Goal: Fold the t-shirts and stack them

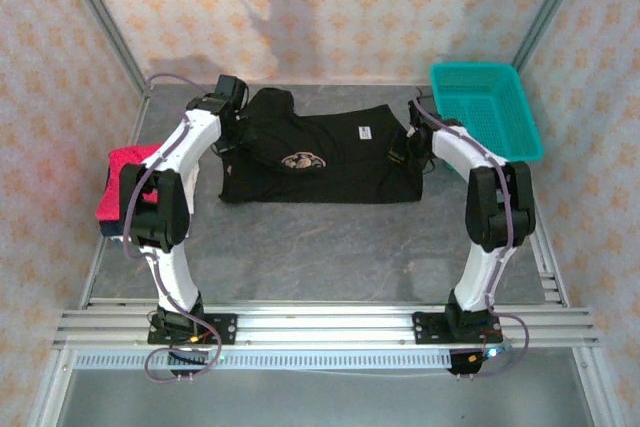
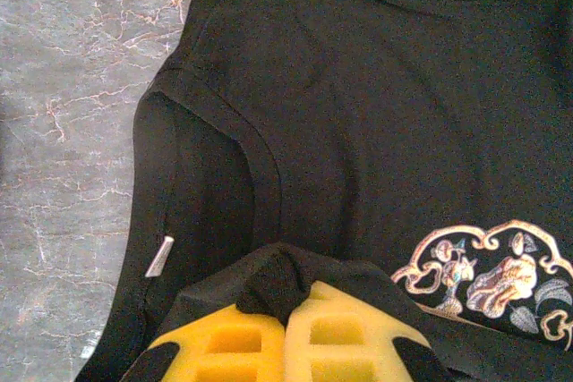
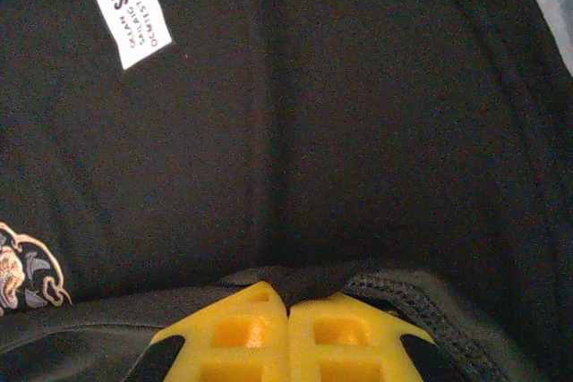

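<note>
The bunch of cloth will go onto the shirt beside the emblem [image 1: 299, 160], so the left gripper will next lower slightly and then release it.
A black t-shirt [image 1: 330, 162] lies spread across the back of the table, its beige emblem [image 1: 299, 160] and white label [image 1: 365, 132] facing up. My left gripper [image 1: 228, 125] is shut on a bunch of its cloth at the shirt's left end; in the left wrist view the yellow fingers [image 2: 233, 342] pinch a black fold [image 2: 276, 285] near the emblem [image 2: 488, 276]. At the shirt's right end my right gripper [image 1: 412, 147] is shut on a hemmed edge [image 3: 394, 288], with the label [image 3: 132, 9] beyond. A crimson-pink t-shirt [image 1: 120, 182] sits folded at the table's left edge.
A teal mesh basket [image 1: 485, 107] stands at the back right corner, close behind the right arm. Grey marbled tabletop [image 1: 320, 247] stretches between the shirt and the arm bases. Patterned walls close in the back and sides.
</note>
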### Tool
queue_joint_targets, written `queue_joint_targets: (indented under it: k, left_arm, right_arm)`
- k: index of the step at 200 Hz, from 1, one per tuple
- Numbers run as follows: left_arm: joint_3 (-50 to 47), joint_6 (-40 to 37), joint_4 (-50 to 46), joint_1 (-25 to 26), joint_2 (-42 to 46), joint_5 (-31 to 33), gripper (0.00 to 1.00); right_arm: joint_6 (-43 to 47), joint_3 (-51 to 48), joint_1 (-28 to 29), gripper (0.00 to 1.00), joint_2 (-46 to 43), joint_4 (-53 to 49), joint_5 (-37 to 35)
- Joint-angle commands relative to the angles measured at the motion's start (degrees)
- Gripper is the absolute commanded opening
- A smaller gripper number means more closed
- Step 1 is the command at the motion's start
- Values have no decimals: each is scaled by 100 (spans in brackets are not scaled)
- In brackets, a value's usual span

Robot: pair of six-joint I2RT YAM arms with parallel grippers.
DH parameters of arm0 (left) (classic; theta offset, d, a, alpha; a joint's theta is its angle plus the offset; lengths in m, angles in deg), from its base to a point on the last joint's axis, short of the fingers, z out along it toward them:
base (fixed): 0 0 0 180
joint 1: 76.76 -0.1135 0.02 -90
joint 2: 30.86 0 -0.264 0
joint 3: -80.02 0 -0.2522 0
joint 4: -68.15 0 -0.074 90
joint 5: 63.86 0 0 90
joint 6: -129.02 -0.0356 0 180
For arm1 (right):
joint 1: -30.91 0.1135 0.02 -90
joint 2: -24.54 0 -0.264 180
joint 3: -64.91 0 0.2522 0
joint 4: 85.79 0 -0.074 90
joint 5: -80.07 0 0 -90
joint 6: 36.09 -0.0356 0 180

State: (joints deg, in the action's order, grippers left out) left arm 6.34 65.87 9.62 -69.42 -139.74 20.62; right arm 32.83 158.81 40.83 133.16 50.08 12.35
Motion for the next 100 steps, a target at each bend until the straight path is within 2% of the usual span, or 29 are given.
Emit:
queue_joint_targets:
  k: [1,56,100]
  left_arm:
    - [149,-141,-142,-65,-195,51,0]
    - [575,-130,-189,-89,-550,16,0]
    - [369,4,-84,-85,-526,10,0]
  right_arm:
    - [114,230,-53,0,169,-127,-101]
    - [112,270,-94,0,271,-67,-163]
    - [163,390,-136,0,372,92,-17]
